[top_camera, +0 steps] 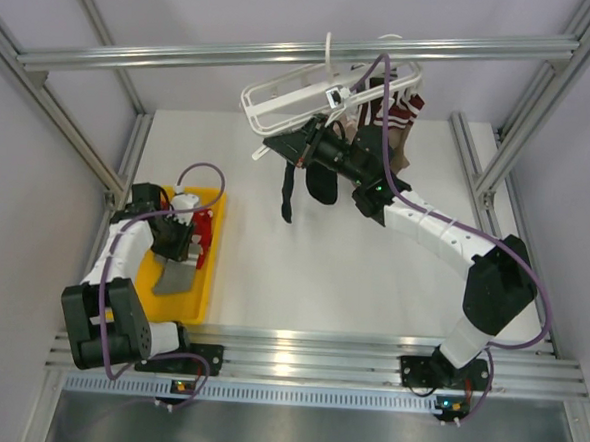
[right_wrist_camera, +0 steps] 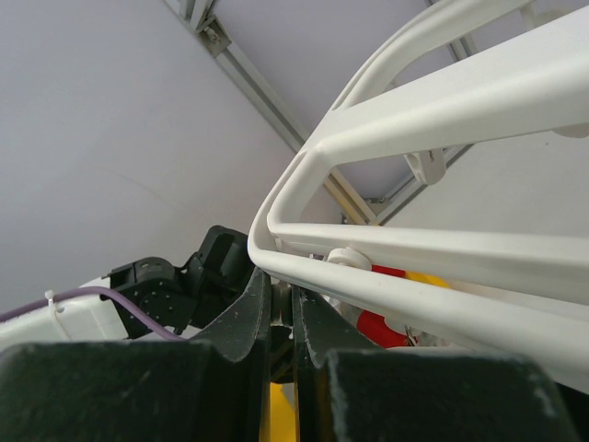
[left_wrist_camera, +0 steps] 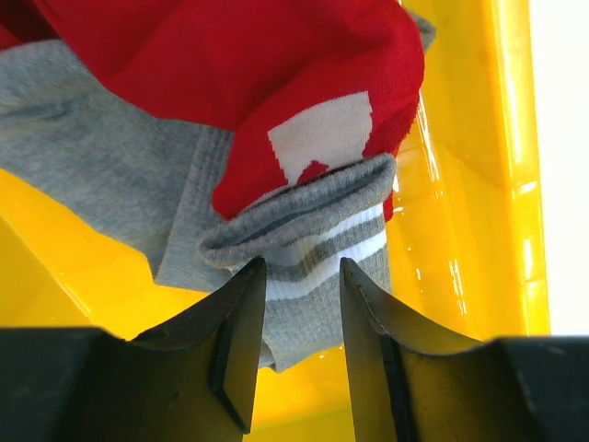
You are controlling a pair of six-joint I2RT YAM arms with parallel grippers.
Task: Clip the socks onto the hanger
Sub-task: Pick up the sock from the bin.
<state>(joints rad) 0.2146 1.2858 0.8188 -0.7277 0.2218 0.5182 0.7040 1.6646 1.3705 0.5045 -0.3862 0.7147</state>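
Note:
My left gripper moves down a little next and closes on the grey sock's striped cuff by the cuff's open rim, because that cuff lies between my fingers.
In the left wrist view a grey sock [left_wrist_camera: 317, 276] with white cuff stripes lies in the yellow tray [left_wrist_camera: 469, 230], partly over a red sock [left_wrist_camera: 276, 83] with a white marking. My left gripper [left_wrist_camera: 302, 276] is open and its jaws stand either side of the grey sock's cuff. From above, the left gripper [top_camera: 181, 242] sits low in the tray beside the grey sock [top_camera: 176, 277] and the red sock [top_camera: 204, 234]. The white hanger [top_camera: 283, 92] hangs from the top bar. My right gripper [top_camera: 299, 148] is just under its frame [right_wrist_camera: 433, 138], shut on a small clip peg [right_wrist_camera: 282, 308].
Black socks [top_camera: 288, 193] and a red-and-white sock [top_camera: 400, 112] hang from the hanger. Aluminium frame posts [top_camera: 499, 163] stand at the table's sides. The yellow tray [top_camera: 209, 276] lies at the table's left edge.

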